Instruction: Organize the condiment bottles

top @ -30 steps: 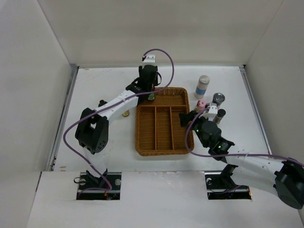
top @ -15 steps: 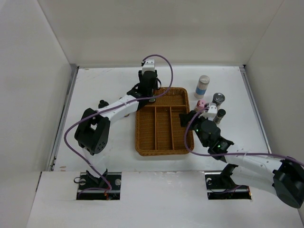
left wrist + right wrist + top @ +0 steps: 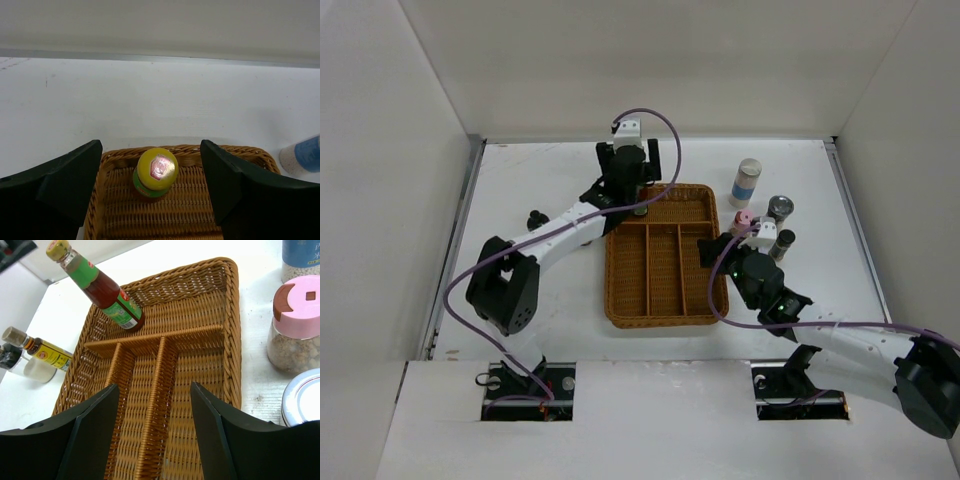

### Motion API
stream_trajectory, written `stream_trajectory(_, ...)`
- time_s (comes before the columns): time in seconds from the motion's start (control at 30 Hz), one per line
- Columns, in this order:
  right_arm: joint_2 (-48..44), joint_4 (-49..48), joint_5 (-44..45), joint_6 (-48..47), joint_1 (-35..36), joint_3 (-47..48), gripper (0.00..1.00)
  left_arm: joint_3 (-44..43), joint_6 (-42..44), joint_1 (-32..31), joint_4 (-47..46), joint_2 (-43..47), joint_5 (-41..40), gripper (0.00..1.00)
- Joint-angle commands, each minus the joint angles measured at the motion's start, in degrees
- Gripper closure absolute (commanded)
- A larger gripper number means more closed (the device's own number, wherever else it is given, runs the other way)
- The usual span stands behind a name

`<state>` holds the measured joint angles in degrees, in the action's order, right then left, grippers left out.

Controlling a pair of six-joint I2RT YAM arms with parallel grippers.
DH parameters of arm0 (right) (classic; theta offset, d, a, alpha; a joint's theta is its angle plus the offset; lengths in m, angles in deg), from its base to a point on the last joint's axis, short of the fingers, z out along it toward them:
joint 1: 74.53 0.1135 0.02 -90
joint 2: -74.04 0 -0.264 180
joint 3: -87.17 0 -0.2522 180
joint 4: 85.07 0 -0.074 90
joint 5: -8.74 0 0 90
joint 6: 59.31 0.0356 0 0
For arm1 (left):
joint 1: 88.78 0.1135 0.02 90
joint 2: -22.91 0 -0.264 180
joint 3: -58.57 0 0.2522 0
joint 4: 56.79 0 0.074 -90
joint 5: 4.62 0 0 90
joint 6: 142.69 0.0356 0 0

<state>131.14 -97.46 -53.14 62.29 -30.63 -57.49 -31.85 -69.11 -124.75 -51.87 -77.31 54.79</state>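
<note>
My left gripper moves back, to the left in the top view and down onto the sauce bottle's cap next, since that cap sits below and back from it.
A green-labelled, yellow-capped bottle stands in the far cross compartment of the wicker tray, near its left corner. My left gripper hangs open above it, a finger on each side and neither touching; from above this gripper sits over the tray's far left corner. My right gripper is open and empty over the tray's long compartments. To the right of the tray stand a blue-banded jar, a pink-lidded jar, a silver-topped shaker and a dark bottle.
Left of the tray, on the white table, are a dark yellow-labelled sauce bottle and a small black-capped white shaker. White walls close in the table on three sides. The left arm reaches diagonally across the table's left half.
My left gripper has opened and let go of the green-labelled bottle, which now stands free in the tray. The left arm has drawn back a little. The right arm has not moved.
</note>
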Motion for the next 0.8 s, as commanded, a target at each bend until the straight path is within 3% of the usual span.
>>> stream_trajectory(0.0, -0.24, -1.36, -0.08, 0.49, -0.35, 0.83, 0.35, 0.55, 1.3, -0.55, -3.46, 6.17, -1.23, 0.19)
stream_trajectory(0.17, -0.76, -1.18, -0.08, 0.66, -0.44, 0.65, 0.35, 5.45, 1.31, 0.76, -3.2, 15.74, -3.77, 0.16)
stream_trajectory(0.3, -1.55, -1.44, 0.8, 0.75, -0.79, 0.04, 0.35, 15.37, 0.08, 2.17, -1.54, 25.67, -5.71, 0.3)
stream_trajectory(0.43, -1.82, -1.53, 0.88, 0.23, -0.7, 0.3, 0.41, 25.05, -3.78, 2.79, 6.71, 33.33, -6.5, 0.4)
stream_trajectory(0.57, 0.64, -1.1, -0.6, 0.4, -0.7, 1.44, 0.55, 29.19, -6.51, 3.14, 12.97, 35.01, -6.85, 0.41)
stream_trajectory(0.77, 2.49, -1.18, -0.96, 0.22, 0.0, 2.06, 0.5, 30.35, -6.25, 4.81, 10.51, 31.5, -5.71, 0.42)
